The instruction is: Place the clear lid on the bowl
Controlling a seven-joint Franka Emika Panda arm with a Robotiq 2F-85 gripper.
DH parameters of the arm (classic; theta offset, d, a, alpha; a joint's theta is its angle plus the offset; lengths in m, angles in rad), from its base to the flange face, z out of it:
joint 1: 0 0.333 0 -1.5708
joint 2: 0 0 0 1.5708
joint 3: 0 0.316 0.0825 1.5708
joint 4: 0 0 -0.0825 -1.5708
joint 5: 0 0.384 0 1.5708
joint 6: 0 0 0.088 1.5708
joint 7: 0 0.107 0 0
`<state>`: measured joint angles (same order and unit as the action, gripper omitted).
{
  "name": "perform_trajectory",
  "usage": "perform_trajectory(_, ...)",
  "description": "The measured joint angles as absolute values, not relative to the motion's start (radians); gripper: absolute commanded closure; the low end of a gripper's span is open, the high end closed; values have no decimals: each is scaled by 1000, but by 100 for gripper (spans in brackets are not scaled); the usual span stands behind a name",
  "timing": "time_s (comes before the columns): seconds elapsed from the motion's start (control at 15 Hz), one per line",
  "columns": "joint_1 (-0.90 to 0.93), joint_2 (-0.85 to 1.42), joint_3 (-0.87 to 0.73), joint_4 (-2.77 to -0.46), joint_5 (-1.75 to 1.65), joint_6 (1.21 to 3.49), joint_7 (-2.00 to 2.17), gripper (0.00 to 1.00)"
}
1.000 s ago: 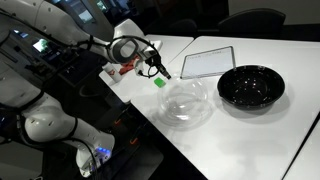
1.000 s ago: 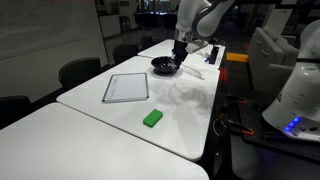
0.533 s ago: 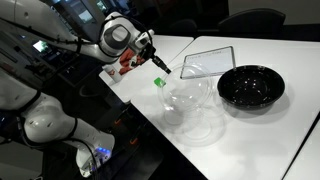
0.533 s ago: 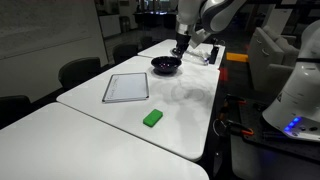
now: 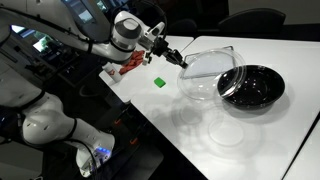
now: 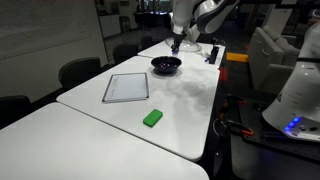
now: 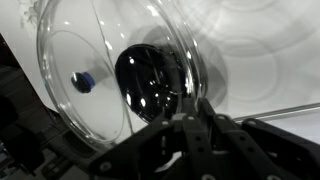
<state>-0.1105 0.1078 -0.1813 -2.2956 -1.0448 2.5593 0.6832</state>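
Observation:
The still uncovered black bowl point(image 5: 255, 88) point(image 7: 152, 82) lies below my gripper, beyond the lid. The lid goes across and down onto the bowl's rim for release next.
My gripper point(image 5: 181, 61) is shut on the rim of the clear lid point(image 5: 208, 78) and holds it lifted above the white table, tilted, beside the black bowl point(image 5: 252, 86). In the wrist view the lid point(image 7: 110, 75) fills the upper left, held by the jaws point(image 7: 178, 118), with the bowl point(image 7: 150, 85) seen through it. In an exterior view the gripper point(image 6: 176, 43) hangs above the bowl point(image 6: 166, 65); the lid can be seen there, hanging from the gripper beyond the bowl.
A flat grey rectangular panel point(image 6: 126, 88) lies on the table, partly behind the lid in an exterior view point(image 5: 200, 63). A small green block point(image 5: 159, 82) point(image 6: 152, 118) lies near the table edge. A red object point(image 5: 130, 63) sits at the corner.
The gripper has lifted the clear lid off the table and carried it toward the black bowl.

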Motion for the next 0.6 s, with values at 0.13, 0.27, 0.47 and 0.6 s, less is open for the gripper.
perform_trajectory(0.13,-127,198,-186,-2218,-1058,2560,617,98)
perform_trajectory(0.27,-137,292,-190,-2135,-1058,2561,556,98)
perform_trajectory(0.47,-139,422,-199,-2012,-1058,2564,499,98)
perform_trajectory(0.6,-139,493,-204,-1946,-1058,2566,491,90)
